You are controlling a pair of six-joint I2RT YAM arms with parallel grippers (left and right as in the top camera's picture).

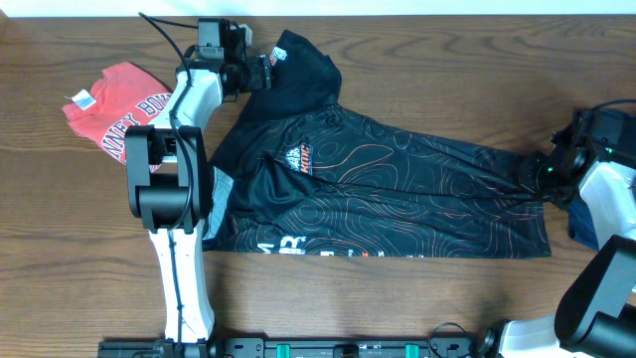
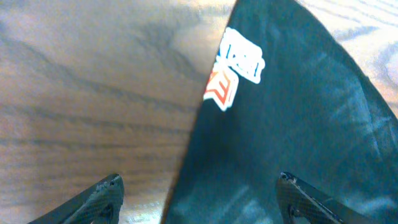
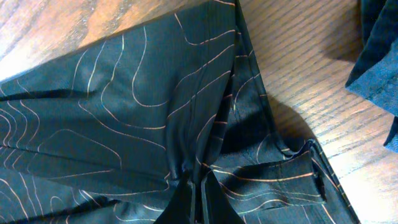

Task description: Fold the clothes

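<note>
One fingertip still hangs over bare wood, so my left gripper shifts to the right in the overhead view next, farther over the sleeve, then moves down.
A black shirt with orange contour lines [image 1: 397,189] lies spread across the table, one sleeve reaching up to the back [image 1: 298,70]. My left gripper [image 1: 260,72] is open over that sleeve's edge; in the left wrist view the black sleeve [image 2: 286,124] with a white and orange logo [image 2: 233,68] lies between the fingers [image 2: 199,190]. My right gripper [image 1: 537,171] is shut on a bunched fold of the black shirt at its right end, shown in the right wrist view [image 3: 200,186]. A red shirt [image 1: 114,104] lies folded at the back left.
A blue garment [image 1: 584,224] lies at the right edge, also in the right wrist view [image 3: 379,68]. The brown wooden table [image 1: 397,308] shows bare wood along the front. The left arm's white body [image 1: 179,249] stands over the shirt's left side.
</note>
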